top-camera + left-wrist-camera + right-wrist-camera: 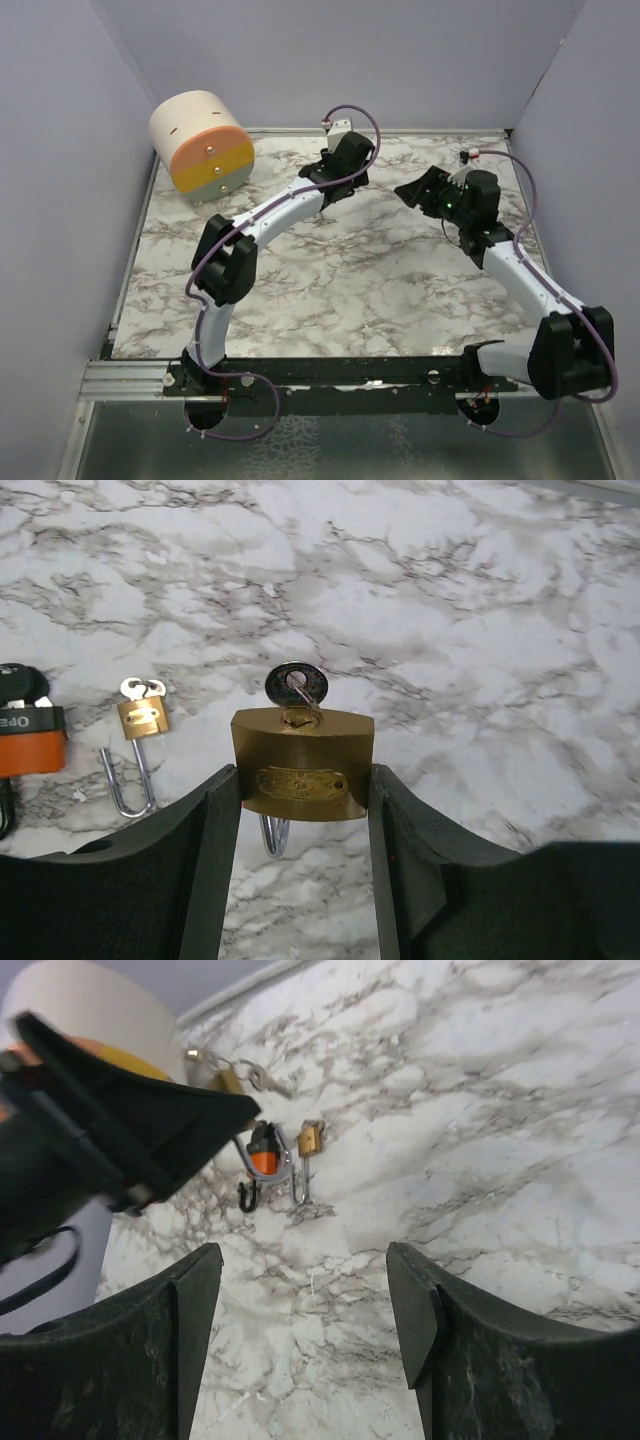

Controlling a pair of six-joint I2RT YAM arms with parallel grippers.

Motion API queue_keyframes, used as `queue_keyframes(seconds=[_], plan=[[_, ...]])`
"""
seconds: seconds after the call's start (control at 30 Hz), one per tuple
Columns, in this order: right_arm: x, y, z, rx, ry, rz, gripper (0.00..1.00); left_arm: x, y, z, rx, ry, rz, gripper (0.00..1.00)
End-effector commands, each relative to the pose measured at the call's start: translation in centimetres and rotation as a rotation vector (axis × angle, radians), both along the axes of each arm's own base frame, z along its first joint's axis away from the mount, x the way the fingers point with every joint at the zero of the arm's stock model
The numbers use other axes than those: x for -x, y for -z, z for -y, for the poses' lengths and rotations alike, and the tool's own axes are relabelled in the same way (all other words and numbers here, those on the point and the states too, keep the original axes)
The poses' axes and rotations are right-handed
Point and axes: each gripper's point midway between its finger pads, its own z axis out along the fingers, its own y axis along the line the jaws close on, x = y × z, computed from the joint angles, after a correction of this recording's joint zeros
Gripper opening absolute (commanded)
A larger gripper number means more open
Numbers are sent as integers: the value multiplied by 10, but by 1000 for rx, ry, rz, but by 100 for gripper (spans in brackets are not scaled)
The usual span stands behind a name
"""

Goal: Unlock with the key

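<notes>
My left gripper lowers the large brass padlock (pixel 303 765) onto the bare marble tabletop next and releases it there, because that spot lies clear of the small padlock beside it.
A large brass padlock (pixel 303 765) sits between the fingers of my left gripper (pixel 305 780), which is shut on its body. A silver key (pixel 297 687) is in its keyhole on the far side, and its steel shackle points back toward the wrist. In the top view the left gripper (pixel 345 160) is at the far middle of the table and hides the padlock. My right gripper (pixel 415 190) is open and empty, a short way to the right of the left one. In its own view the right gripper (pixel 305 1270) hovers over bare marble.
A small brass padlock (pixel 141 718) with an open shackle and an orange and black lock (pixel 28 742) lie left of the held padlock; both also show in the right wrist view (pixel 309 1140). A banded cylinder (pixel 203 147) stands at the far left corner. Grey walls enclose the marble table (pixel 330 280).
</notes>
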Motion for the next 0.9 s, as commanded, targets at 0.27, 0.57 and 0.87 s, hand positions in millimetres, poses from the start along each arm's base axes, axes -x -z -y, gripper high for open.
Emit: queue_keyframes(seconds=[0.27,0.57,0.87], plan=[[21,-48,48,160,179,122,67,-36,72,-14,-311,-108,-117,0],[24,-48,49,159,179,132,67,-31,108,-3,-344,-64,-174,0],[30,-50,55,165,194,140,67,-32,137,16,-300,-34,-220,0]])
